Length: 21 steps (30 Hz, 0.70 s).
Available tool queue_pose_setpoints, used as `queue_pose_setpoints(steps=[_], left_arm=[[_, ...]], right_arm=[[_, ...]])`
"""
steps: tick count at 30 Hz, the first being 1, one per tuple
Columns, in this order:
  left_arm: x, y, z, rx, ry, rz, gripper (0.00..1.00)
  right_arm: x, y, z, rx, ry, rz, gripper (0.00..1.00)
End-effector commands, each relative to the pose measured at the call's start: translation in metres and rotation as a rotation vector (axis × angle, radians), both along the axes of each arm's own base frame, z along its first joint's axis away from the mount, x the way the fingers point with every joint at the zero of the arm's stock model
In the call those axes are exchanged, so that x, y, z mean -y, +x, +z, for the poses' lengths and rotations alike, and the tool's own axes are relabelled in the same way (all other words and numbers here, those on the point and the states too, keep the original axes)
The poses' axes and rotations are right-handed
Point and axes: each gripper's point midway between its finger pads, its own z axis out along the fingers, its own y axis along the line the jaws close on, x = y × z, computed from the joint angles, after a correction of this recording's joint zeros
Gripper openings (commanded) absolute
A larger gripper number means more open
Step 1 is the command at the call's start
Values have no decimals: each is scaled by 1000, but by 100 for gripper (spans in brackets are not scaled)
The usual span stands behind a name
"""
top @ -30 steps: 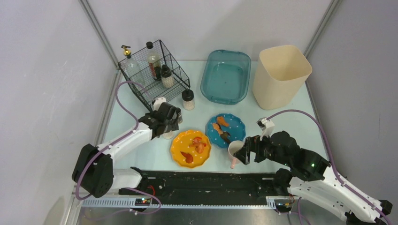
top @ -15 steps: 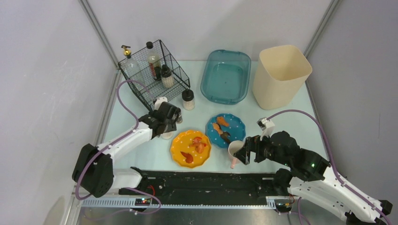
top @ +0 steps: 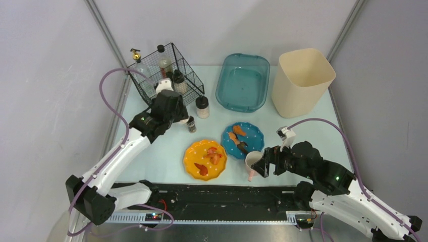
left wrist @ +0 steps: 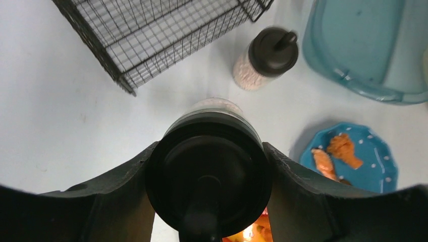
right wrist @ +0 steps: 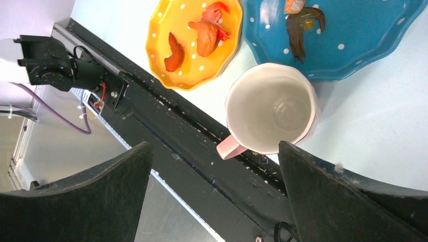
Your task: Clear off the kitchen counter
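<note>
I will next move my left gripper outward over the wire basket's empty near mesh bottom, turn it in line with the basket's edge, and release the bottle there.
The kitchen counter (top: 166,164) is a pale mint-blue tabletop. My left gripper (top: 186,120) is shut on a small black-capped bottle (top: 191,124) and holds it above the counter, just in front of the wire basket (top: 164,78). The left wrist view shows the bottle's cap (left wrist: 209,171) clamped between both fingers. My right gripper (top: 260,164) is open and hangs over a white cup with a pink handle (top: 253,162) near the front edge. In the right wrist view the cup (right wrist: 270,108) lies just beyond the spread fingers.
A second black-capped shaker (top: 202,107) stands beside the basket, which holds several bottles. A yellow plate (top: 205,159) and a blue plate (top: 243,137) carry food scraps. A teal tub (top: 243,81) and a beige bin (top: 303,80) stand at the back. A black rail (top: 222,194) runs along the front.
My left arm has risen and swung away from me toward the wire basket, carrying the black-capped bottle off the counter. The right arm and the cup have not moved.
</note>
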Motion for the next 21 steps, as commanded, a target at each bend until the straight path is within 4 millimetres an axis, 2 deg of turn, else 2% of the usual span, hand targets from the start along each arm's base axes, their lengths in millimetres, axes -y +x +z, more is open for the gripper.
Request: queue_pose_setpoints(steps=[1, 2, 5, 13, 21], left_arm=[[-1, 17, 60, 123, -2, 15, 0], [-4, 22, 59, 116, 13, 30, 0], [-7, 39, 77, 142, 16, 60, 0], [-47, 81, 112, 208, 70, 234, 0], [-87, 112, 120, 217, 102, 370, 0]], right_arm=[[-7, -3, 14, 23, 66, 29, 99], [-8, -3, 15, 25, 72, 31, 99], [-9, -5, 18, 30, 84, 41, 99], [-9, -9, 32, 54, 120, 63, 100], [-12, -13, 46, 78, 156, 96, 100]])
